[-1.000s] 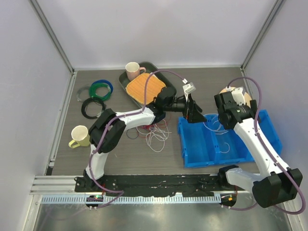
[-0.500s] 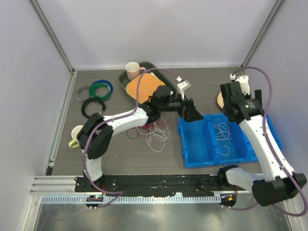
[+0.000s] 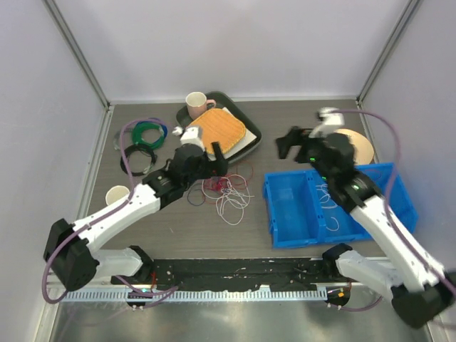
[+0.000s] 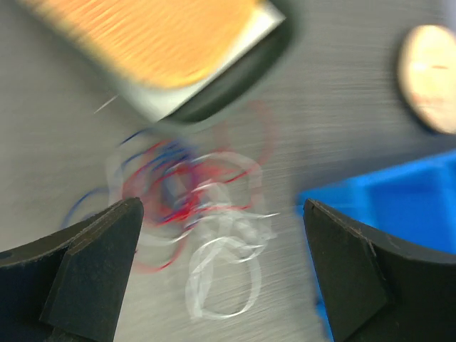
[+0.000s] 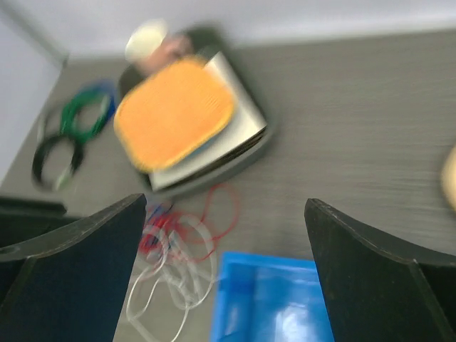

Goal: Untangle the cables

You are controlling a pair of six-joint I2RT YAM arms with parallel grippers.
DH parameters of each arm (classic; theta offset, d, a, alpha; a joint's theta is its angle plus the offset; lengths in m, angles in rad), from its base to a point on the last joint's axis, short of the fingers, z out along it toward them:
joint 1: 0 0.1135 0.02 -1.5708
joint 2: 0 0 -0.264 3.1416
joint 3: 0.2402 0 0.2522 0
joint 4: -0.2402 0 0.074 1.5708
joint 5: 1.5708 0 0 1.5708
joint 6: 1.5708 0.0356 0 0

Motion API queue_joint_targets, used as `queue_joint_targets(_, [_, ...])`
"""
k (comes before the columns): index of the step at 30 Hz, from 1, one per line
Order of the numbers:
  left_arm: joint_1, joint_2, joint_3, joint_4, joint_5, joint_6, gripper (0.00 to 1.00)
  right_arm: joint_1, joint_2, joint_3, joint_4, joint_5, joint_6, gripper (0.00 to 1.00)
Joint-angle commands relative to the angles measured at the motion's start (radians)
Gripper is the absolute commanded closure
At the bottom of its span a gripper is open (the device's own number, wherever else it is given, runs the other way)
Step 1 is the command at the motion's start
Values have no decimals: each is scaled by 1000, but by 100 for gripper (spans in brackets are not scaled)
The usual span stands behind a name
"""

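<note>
My right gripper will swing past the bin's corner down toward the tangle and tilt its fingers onto the white pieces of cable, because they spread beside the red-blue clump.
The cables lie as a loose tangle of white, red and blue strands on the table, between the dark tray and the blue bin. One white cable lies inside the bin. My left gripper is open just beyond the tangle's far-left side. In the blurred left wrist view the white loop and red-blue strands show between the spread fingers of that gripper. My right gripper is open and empty, beyond the bin's far-left corner. The right wrist view shows the tangle below that gripper.
A dark tray with an orange cloth and a pink cup stands at the back. Thick black, green and blue coils lie at the far left. A yellow mug is at the left, and a wooden disc lies behind the bin.
My left arm has drawn back from the bin's edge to the tangle's left side. My right arm has swung from the far right over to the bin's far-left corner.
</note>
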Motion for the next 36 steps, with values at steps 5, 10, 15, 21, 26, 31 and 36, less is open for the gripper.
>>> queue_joint_targets(5, [199,-231,-349,-212,-76,-280,0,582,468,145,53,415,-65,2])
queue_joint_targets(10, [216,-305,-397,-224,-84,-277,0,625,663,144,48,431,-39,6])
queue_joint_targets(15, [219,-309,-401,-232,-102,-271,0,627,754,179,-35,523,42,12])
queue_joint_targets(21, [219,-276,-400,-195,-58,-267,0,627,838,199,-73,465,96,31])
queue_joint_targets(26, [219,-268,-394,-193,-45,-256,0,628,908,230,-124,379,124,42])
queue_joint_targets(31, [219,-286,-398,-193,-53,-250,0,625,933,216,-161,403,153,48])
queue_joint_targets(36, [219,-296,-397,-187,-51,-244,0,625,930,208,-161,433,161,70])
